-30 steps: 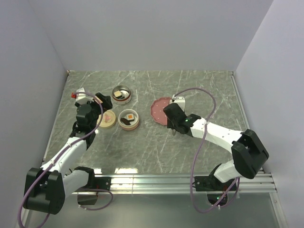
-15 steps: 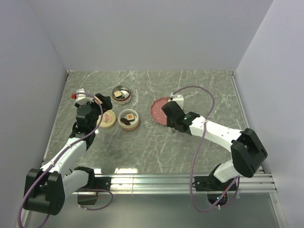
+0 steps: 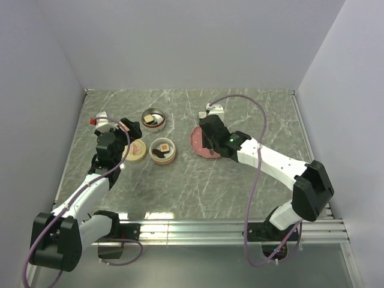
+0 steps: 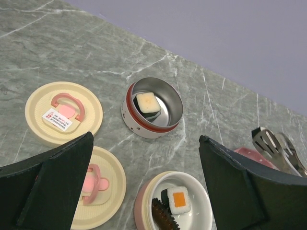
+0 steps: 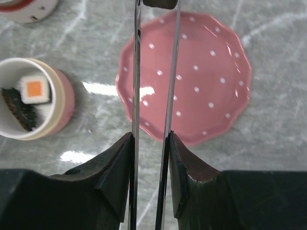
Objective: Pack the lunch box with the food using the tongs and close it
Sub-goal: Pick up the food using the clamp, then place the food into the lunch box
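The white piece leaves room on the bare bottom of the lunch box's steel level, so next my right gripper will carry the tongs (image 5: 136,72) to the left in the top view and let them spread to drop their piece of food onto that spot.
My right gripper (image 5: 149,143) (image 3: 211,143) is shut on the tongs (image 5: 136,72), one pad pressed against each thin metal arm. The arms run forward over the pink plate (image 5: 206,81), which has nothing on it. The tongs' tips (image 4: 276,148) show at the right of the left wrist view. A pink-and-cream lunch box tier (image 4: 201,191) (image 3: 162,150) holds an orange-topped piece (image 4: 179,200) and a dark brown piece (image 4: 163,215). A steel tier (image 4: 129,115) (image 3: 153,118) holds a white piece (image 4: 147,103). My left gripper (image 4: 144,143) (image 3: 123,129) hangs open and empty above them.
Two cream lids with pink handles lie to the left of the tiers, one (image 4: 64,113) farther off and one (image 4: 98,187) (image 3: 135,150) beside the pink tier. Grey walls close in the marble table (image 3: 180,186) on three sides. A metal rail (image 3: 240,228) runs along the near edge.
My right gripper has carried the tongs away from the near edge and to the left, over the pink plate, squeezing them a little tighter. The left arm has stayed still.
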{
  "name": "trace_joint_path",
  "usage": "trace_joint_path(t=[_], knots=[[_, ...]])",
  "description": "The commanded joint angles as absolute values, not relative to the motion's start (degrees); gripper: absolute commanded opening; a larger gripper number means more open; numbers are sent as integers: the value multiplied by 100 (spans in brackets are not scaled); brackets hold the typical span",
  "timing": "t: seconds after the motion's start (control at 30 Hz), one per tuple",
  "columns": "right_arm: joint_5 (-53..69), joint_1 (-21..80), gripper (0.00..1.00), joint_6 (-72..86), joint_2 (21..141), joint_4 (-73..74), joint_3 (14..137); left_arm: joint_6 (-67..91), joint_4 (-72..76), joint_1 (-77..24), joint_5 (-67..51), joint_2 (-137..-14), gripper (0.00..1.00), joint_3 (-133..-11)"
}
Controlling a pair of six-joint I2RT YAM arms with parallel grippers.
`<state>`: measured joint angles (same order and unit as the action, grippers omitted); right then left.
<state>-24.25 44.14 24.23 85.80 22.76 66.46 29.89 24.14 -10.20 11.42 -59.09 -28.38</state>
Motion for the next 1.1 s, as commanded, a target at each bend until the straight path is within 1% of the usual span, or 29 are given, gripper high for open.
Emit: trace_joint_path(t=[0.0, 0.43, 0.73, 1.07], knots=[[-2356, 4509, 30, 2093, 8867, 2039, 7285, 3076, 2646, -1002, 1178, -5932, 98, -2874], [-1600, 4746, 31, 1477, 10255, 2056, 9104, 3032, 2637, -1002, 1345, -6108, 98, -2953], [-1327, 4852, 31, 1336, 10906, 2215, 9843, 3032, 2663, -993, 1354, -6205, 98, -2971], [-1178, 4913, 31, 1248, 11346, 2381, 10344, 3023, 2672, -984, 1327, -6275, 98, -3015]])
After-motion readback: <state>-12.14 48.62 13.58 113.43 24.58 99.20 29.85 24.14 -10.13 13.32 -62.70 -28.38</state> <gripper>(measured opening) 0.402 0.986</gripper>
